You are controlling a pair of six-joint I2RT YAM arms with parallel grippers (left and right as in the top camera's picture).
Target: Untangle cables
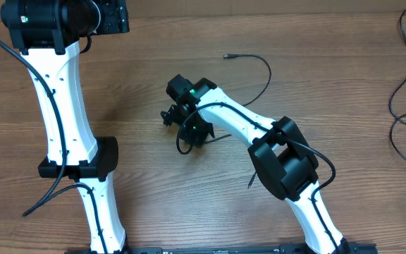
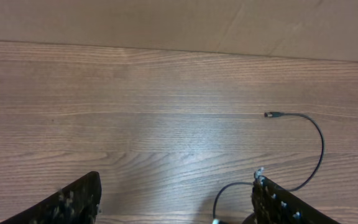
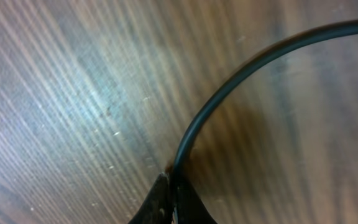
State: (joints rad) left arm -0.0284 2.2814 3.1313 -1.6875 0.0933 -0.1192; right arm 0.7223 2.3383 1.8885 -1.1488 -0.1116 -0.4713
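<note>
I need to raise my right gripper next and move it outward over the curve (image 1: 264,61) beside the small plug, opening clear of the cable, whose plug end is farther out.
A thin black cable (image 1: 263,65) with a small plug end (image 1: 228,56) lies on the wooden table, curving down toward my right gripper (image 1: 184,134). The right gripper is shut on this cable low over the table, and a short loop hangs by its jaws. In the right wrist view the closed fingertips (image 3: 173,196) pinch the cable (image 3: 229,84), which arcs up and to the right. In the left wrist view my left gripper (image 2: 176,190) is open and empty, and the same cable (image 2: 321,140) and its plug (image 2: 270,114) lie ahead to the right. More thin black cables (image 1: 400,92) lie at the far right edge.
The left arm (image 1: 62,106) stretches along the table's left side, its gripper at the top edge (image 1: 111,17). Thicker black robot cables run along both arms (image 1: 48,194). Bare wood tabletop (image 1: 330,42) lies between the held cable and the far-right cables.
</note>
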